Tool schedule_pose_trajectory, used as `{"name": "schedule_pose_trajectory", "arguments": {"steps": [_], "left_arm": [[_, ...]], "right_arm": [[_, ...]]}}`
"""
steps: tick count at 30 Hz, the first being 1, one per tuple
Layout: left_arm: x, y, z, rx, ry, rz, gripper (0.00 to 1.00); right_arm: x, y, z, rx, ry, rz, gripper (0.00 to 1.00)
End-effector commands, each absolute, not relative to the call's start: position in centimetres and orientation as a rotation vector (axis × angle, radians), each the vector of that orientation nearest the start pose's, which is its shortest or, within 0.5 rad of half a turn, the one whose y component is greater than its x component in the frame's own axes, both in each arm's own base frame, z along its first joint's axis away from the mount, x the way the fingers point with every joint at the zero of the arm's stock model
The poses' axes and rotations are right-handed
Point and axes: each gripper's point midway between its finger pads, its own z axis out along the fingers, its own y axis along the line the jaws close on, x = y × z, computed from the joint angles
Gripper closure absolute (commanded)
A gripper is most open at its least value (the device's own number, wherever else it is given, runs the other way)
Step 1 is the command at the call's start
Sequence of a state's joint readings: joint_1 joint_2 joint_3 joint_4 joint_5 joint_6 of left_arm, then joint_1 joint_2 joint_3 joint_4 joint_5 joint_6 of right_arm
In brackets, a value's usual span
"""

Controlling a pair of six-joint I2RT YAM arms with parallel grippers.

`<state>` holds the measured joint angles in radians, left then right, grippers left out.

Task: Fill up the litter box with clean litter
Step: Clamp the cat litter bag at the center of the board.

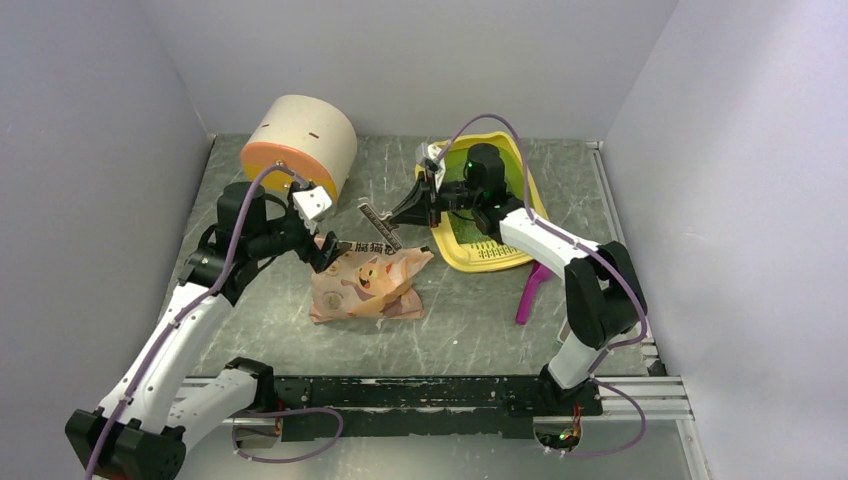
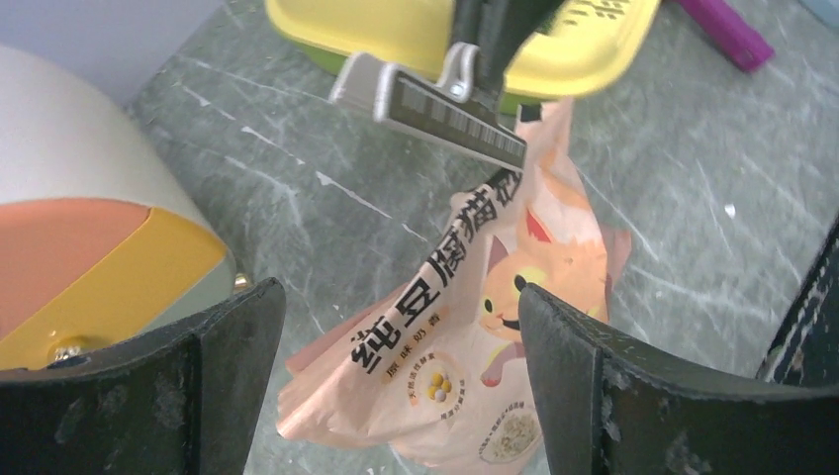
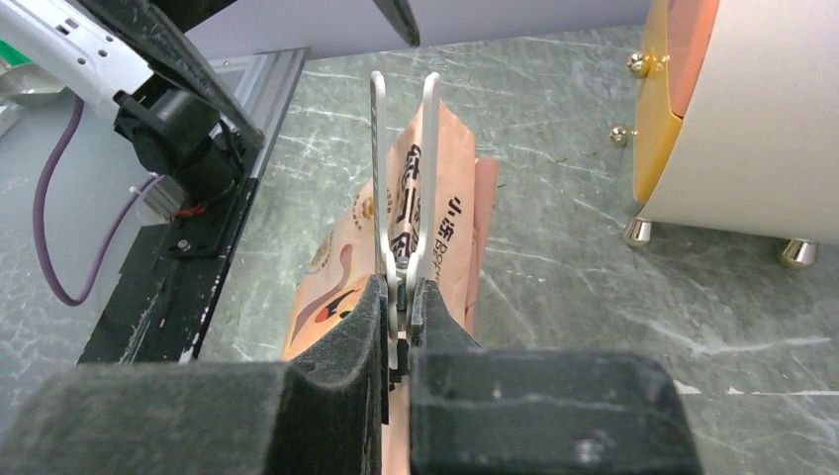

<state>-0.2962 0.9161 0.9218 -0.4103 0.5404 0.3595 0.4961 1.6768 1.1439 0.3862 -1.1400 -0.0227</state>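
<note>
The bag's top edge (image 1: 389, 250) (image 3: 405, 220) is below my right gripper. My right gripper needs to tip down next, lower the spread clip over that edge and let go of it there.
The yellow litter box (image 1: 505, 258) with its green inner pan sits at the back right, partly covered by my right arm. The clean litter is hidden. A pink cat-print bag (image 1: 365, 285) lies crumpled mid-table. My right gripper (image 1: 408, 212) (image 3: 404, 297) is shut on a grey bag clip (image 1: 378, 225) (image 3: 429, 168), whose two arms stand spread over the bag's (image 3: 450, 228) top edge. My left gripper (image 1: 322, 250) (image 2: 396, 366) hovers open above the bag (image 2: 465, 327), one finger (image 2: 228, 376) on each side and neither touching it. The clip (image 2: 435, 109) shows at the bag's upper corner.
A cream-and-orange cylindrical container (image 1: 300, 145) (image 2: 89, 247) (image 3: 752, 119) lies on its side at the back left, close to my left gripper. A magenta scoop (image 1: 530, 290) (image 2: 722, 30) rests right of the bag, beside the litter box (image 2: 396, 30). Walls enclose the table.
</note>
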Motion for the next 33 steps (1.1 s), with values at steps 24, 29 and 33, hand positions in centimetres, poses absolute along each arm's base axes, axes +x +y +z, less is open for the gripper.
{"name": "schedule_pose_trajectory", "arguments": {"steps": [24,29,33], "left_arm": [[27.4,-19.2,18.1,1.474,1.72,-0.727,0.1],[28.2,-19.0,16.9,1.475,1.762,-0.705,0.12],[28.3,-18.5,15.7,1.497,1.82,-0.702,0.15]], "right_arm": [[28.8,33.1,18.2,-1.39,1.665,1.33,1.0],[27.8,32.9,18.7,-1.414,1.639,1.365,1.0],[27.3,32.8,18.3,-1.402,1.641,1.394,1.0]]}}
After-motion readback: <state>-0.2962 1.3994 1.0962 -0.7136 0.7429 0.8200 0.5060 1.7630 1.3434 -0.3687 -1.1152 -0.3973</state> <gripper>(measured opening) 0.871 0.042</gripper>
